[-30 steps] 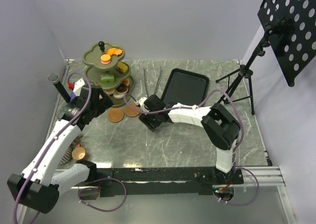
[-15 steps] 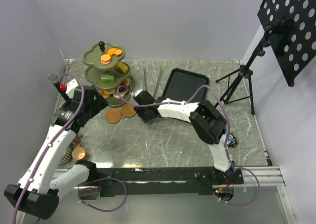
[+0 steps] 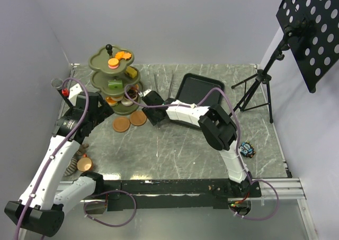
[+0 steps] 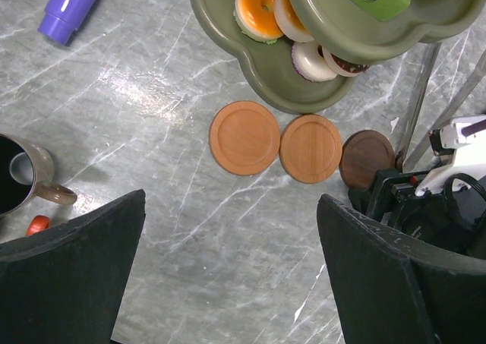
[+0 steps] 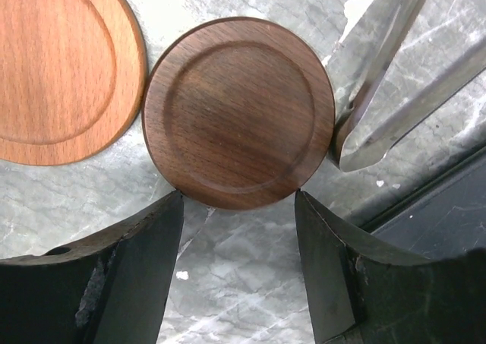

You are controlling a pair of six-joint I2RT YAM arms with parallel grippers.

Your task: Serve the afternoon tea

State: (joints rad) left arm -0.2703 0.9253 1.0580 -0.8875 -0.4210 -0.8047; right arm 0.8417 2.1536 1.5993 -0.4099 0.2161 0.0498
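Note:
I will move my left gripper back and left in the top view, then down onto the brown mug's rim (image 4: 34, 171), as one finger fits in the mug's opening.
The olive-green three-tier stand (image 3: 113, 79) holds orange, pink, green and brown pastries (image 4: 258, 8). Two light brown saucers (image 4: 244, 137) (image 4: 310, 147) lie side by side on the marble in front of it, with a dark brown saucer (image 5: 239, 112) flat beside them. My right gripper (image 5: 238, 200) is open, and both fingertips (image 5: 173, 207) touch that saucer's near rim. My left gripper (image 4: 231, 207) hangs wide open over bare marble just short of the saucers, nothing between its fingers. A copper cup (image 3: 85, 164) stands near the left arm's base.
Metal tongs (image 5: 395, 93) lie right beside the dark saucer, and the black tray (image 3: 198, 93) sits just beyond them. A purple tube (image 4: 72, 6) lies left of the stand. A brown mug (image 4: 17, 173) and a small red bit (image 4: 36, 225) sit at the left.
My right gripper has slid up and left towards the stand, now at the dark saucer beside the two light ones. My left gripper has drawn back a little to the left.

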